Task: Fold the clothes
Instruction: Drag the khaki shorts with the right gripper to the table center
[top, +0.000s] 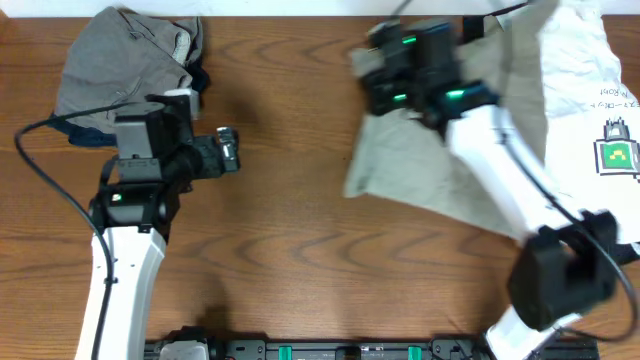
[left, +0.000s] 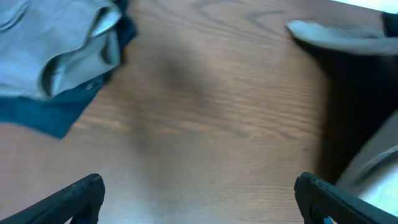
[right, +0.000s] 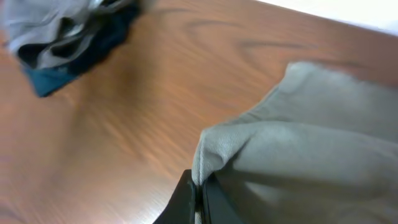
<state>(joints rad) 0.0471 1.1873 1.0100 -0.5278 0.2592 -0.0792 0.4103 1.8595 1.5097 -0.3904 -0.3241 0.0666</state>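
That edge of the shorts will go down onto the wood next, as my right gripper moves back toward the folded grey garment and lowers it.
Pale khaki-olive shorts lie spread at the right of the table, part lifted. My right gripper is shut on a fold of the shorts' edge, held above the wood. A white T-shirt with green print lies at the far right under the shorts. A folded grey garment sits on a dark blue one at the back left; both also show in the left wrist view. My left gripper is open and empty over bare wood, right of that pile.
The wooden table runs between the two arms. The right arm lies across the shorts. A black cable loops beside the left arm. A rail runs along the front edge.
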